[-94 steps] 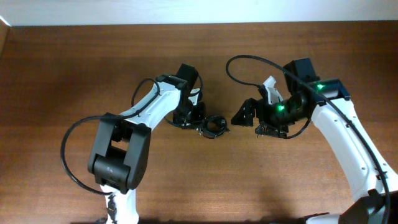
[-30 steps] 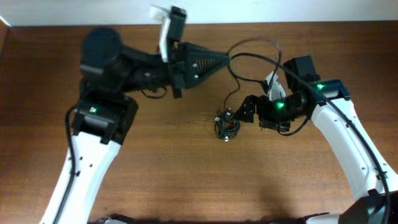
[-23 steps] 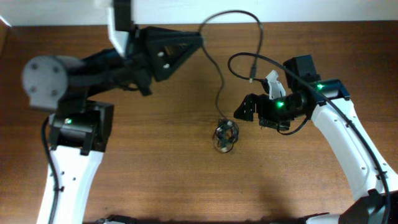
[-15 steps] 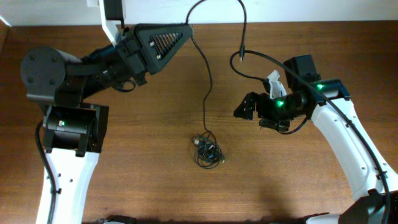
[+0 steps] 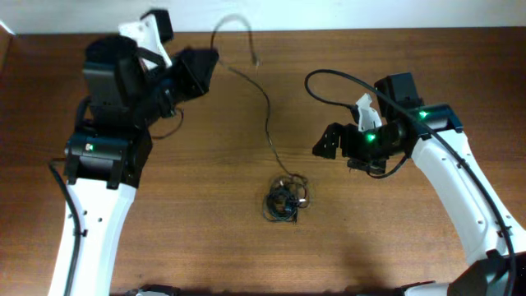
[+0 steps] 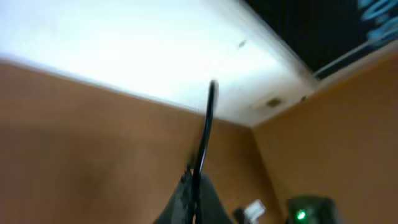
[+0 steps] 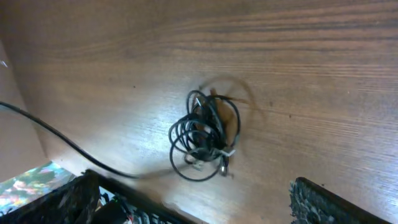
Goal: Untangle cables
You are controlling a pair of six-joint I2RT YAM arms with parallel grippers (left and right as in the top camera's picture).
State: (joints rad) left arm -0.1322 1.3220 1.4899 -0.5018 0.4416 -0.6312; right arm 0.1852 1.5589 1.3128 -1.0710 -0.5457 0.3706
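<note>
One piece of cable is held by my left gripper, so next I should lower my right gripper toward the knot, onto the knot's facing side (image 5: 293, 197) (image 7: 211, 150).
The cables lie mostly as a small dark knot (image 5: 286, 201) on the wooden table, also in the right wrist view (image 7: 205, 134). One thin strand (image 5: 267, 123) rises from the knot up to my left gripper (image 5: 205, 66), which is raised at the back left. In the left wrist view that gripper (image 6: 194, 179) is shut on the strand (image 6: 205, 130). The strand's free end with a small plug (image 5: 256, 60) arcs past the gripper. My right gripper (image 5: 329, 144) hovers right of the knot, open and empty, with its fingers (image 7: 323, 199) wide apart.
The right arm's own thick black cable (image 5: 329, 78) loops above its wrist. The white wall edge (image 5: 370, 16) runs along the back of the table. A wooden side panel (image 6: 336, 137) shows in the left wrist view.
My left gripper swung up and back to the left, drawing one strand out of the knot. The knot moved toward the table's front. The right arm stayed put.
</note>
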